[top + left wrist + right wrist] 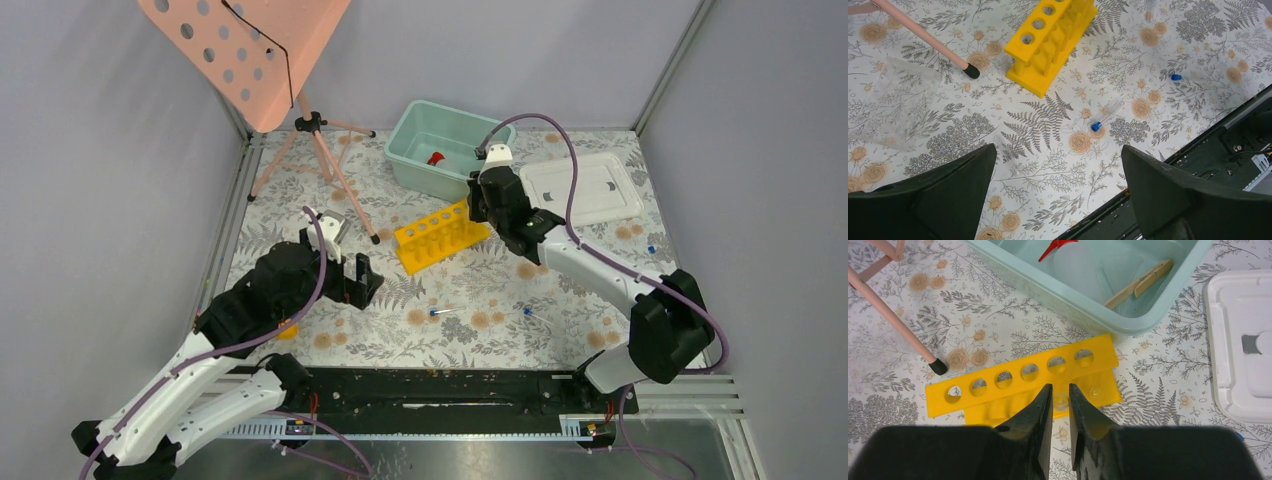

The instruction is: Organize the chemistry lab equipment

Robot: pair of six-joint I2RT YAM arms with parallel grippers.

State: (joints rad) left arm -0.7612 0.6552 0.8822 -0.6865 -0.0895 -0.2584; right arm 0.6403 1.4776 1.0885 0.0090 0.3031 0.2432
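Note:
The clear tube in my right gripper already hangs upright beside the seated one, so next my right gripper will lower it onto the rack's lower peg row (468,234) (1063,404) and let go of it there.
The yellow test-tube rack (440,236) lies on the floral table, also in the right wrist view (1018,375) and the left wrist view (1050,40). My right gripper (480,216) hangs over the rack's right end, its jaws (1060,390) nearly shut on a small clear tube (1061,401) seen end-on. The red-capped white bottle (1073,260) lies in the teal bin (410,160). My left gripper (1058,150) is open and empty above the table; a clear tube (1006,152) lies by its left finger. Two blue-capped clear tubes (1176,77) lie beyond it.
A white lid (580,188) lies right of the bin. A wooden clothespin (1140,282) is in the bin. The pink stand's tripod (320,150) stands at the back left, one foot (971,71) near the rack. A clear plastic piece (898,100) lies left. Small blue-capped tubes (440,313) (526,312) (651,248) dot the table.

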